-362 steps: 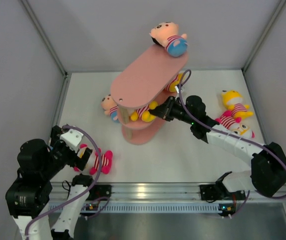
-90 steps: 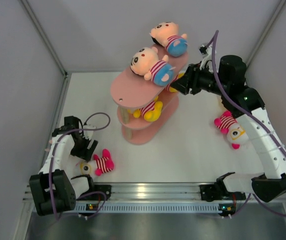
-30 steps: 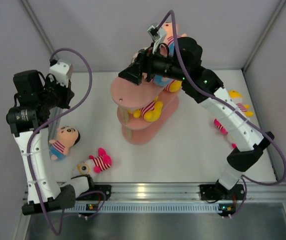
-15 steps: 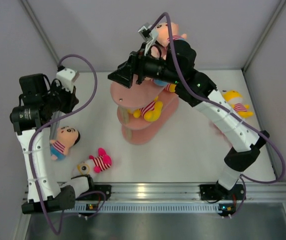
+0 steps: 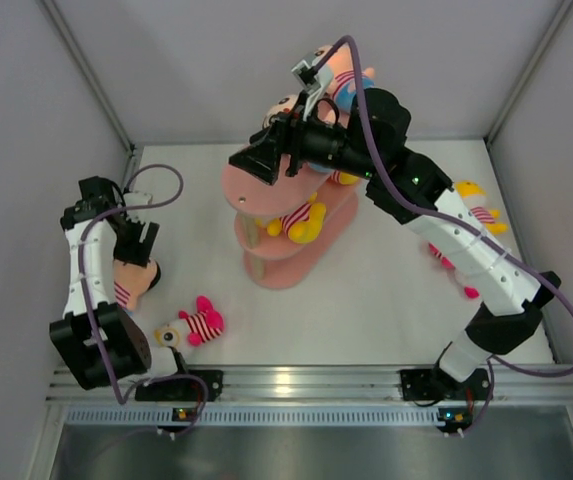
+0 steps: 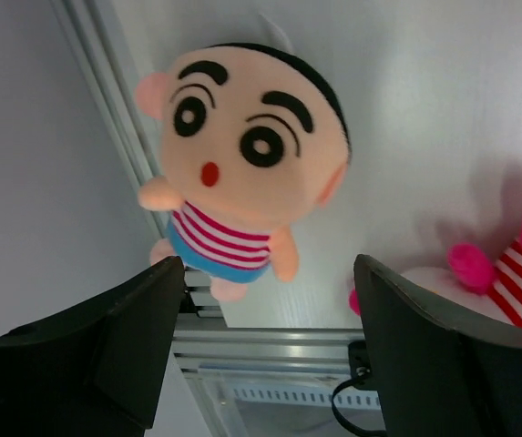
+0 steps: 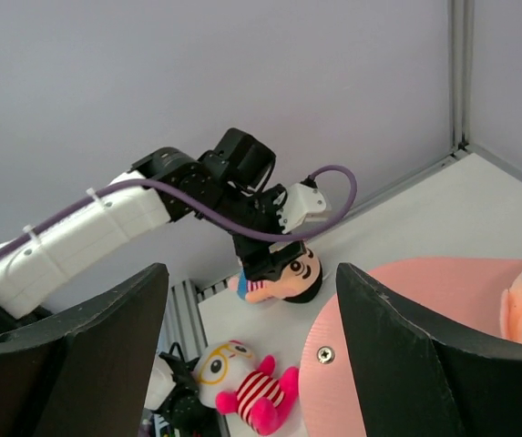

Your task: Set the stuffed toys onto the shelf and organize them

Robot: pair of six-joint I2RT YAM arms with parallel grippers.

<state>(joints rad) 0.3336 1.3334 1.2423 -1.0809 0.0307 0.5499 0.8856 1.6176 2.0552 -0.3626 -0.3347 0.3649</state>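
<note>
The peach-headed toy is lying face up below the open fingers, so my left gripper will go straight down onto the middle of the toy's face (image 5: 138,277) (image 6: 227,171) and close.
A peach-headed stuffed toy (image 6: 242,155) in a striped shirt lies face up by the table's left edge (image 5: 124,292). My left gripper (image 5: 138,252) hangs just over it, open, with nothing between its fingers (image 6: 97,355). A pink white-faced toy (image 5: 191,325) lies nearer the front. My right gripper (image 5: 253,163) hovers open and empty over the top tier of the pink shelf (image 5: 266,190). Two peach-headed toys (image 5: 341,75) rest on that top tier, partly behind the right arm. A yellow toy (image 5: 298,220) sits on the middle tier.
Right of the shelf a yellow toy (image 5: 474,205) lies on the table, with a pink one (image 5: 446,255) half hidden under the right arm. Grey walls close in on three sides. The aluminium rail (image 5: 306,380) runs along the front.
The left arm has dropped from high above the table down to the peach-headed toy, and its jaws now stand open. The right arm has risen well up over the shelf top.
</note>
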